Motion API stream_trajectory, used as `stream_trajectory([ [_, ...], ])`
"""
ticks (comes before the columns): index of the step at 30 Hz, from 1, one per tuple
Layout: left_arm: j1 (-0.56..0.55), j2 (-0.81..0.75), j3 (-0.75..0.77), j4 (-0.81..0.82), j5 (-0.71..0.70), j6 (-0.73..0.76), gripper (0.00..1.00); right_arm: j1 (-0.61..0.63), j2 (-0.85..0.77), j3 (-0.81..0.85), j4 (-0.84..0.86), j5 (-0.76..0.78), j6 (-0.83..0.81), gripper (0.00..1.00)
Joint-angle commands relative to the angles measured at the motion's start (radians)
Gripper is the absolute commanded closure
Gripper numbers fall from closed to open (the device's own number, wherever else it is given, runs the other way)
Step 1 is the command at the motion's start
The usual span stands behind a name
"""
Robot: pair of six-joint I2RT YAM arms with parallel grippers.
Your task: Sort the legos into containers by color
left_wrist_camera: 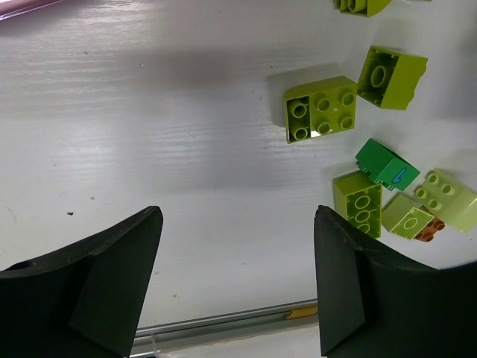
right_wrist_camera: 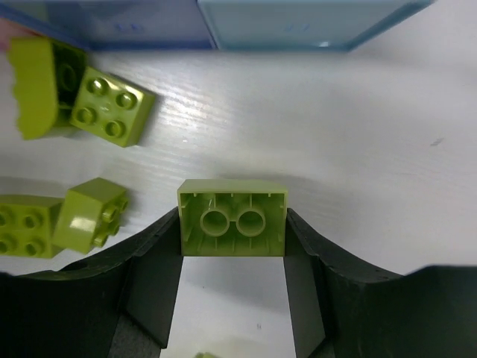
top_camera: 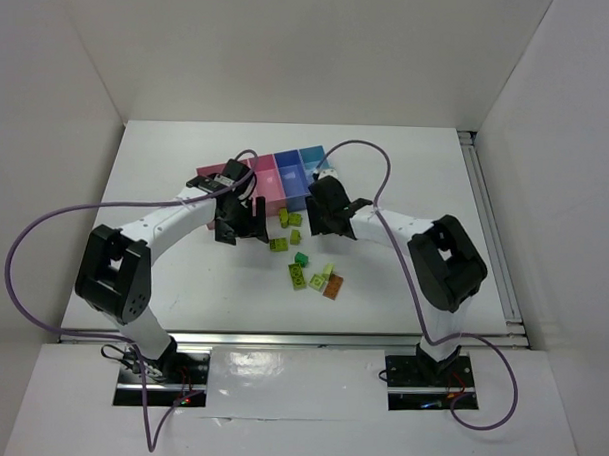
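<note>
The light blue bin [top_camera: 313, 157] [right_wrist_camera: 294, 24] is outward of my right gripper, so next I raise that gripper outward and then open it above the bin to let go of the yellow-green lego.
In the right wrist view my right gripper [right_wrist_camera: 232, 224] is shut on a yellow-green lego [right_wrist_camera: 232, 216], hollow underside facing the camera, with a finger pressed against each short side. More yellow-green legos [right_wrist_camera: 112, 106] lie to its left. The containers' dark blue bin [right_wrist_camera: 141, 22] and light blue bin [right_wrist_camera: 298, 22] are just beyond. From above, the containers [top_camera: 276, 172] sit at the back and the right gripper [top_camera: 320, 224] is in front of them. My left gripper [left_wrist_camera: 235, 212] is open over bare table, left of a yellow-green lego [left_wrist_camera: 320, 108], a dark green one [left_wrist_camera: 386, 165] and an orange-brown one [left_wrist_camera: 428, 230].
Loose legos [top_camera: 297, 277] are scattered between the two arms in front of the bins. A purple cable [top_camera: 44, 229] loops off the left arm and another arcs over the right arm. White walls enclose the table, and a metal rail [top_camera: 281, 339] runs along its near edge.
</note>
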Motion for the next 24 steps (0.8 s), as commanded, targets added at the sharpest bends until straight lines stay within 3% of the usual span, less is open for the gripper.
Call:
stream_trajectory([
  [1, -0.005, 0.008, 0.037, 0.001, 0.008, 0.006, 0.15, -0.002, -0.146, 0.044, -0.015, 0.076, 0.018, 0.5],
  [8, 0.013, -0.012, 0.037, 0.014, -0.019, -0.007, 0.15, -0.085, -0.137, 0.184, -0.035, 0.12, 0.027, 0.5],
  [16, 0.004, 0.078, 0.08, 0.024, 0.061, 0.102, 0.03, -0.133, 0.138, 0.468, -0.039, 0.068, -0.014, 0.49],
  [21, -0.018, 0.141, 0.135, 0.015, 0.041, 0.122, 0.03, -0.133, 0.251, 0.61, -0.081, 0.05, -0.024, 0.49],
  [24, -0.018, 0.15, 0.145, 0.015, 0.032, 0.122, 0.05, -0.133, 0.274, 0.61, -0.07, 0.05, -0.015, 0.38],
])
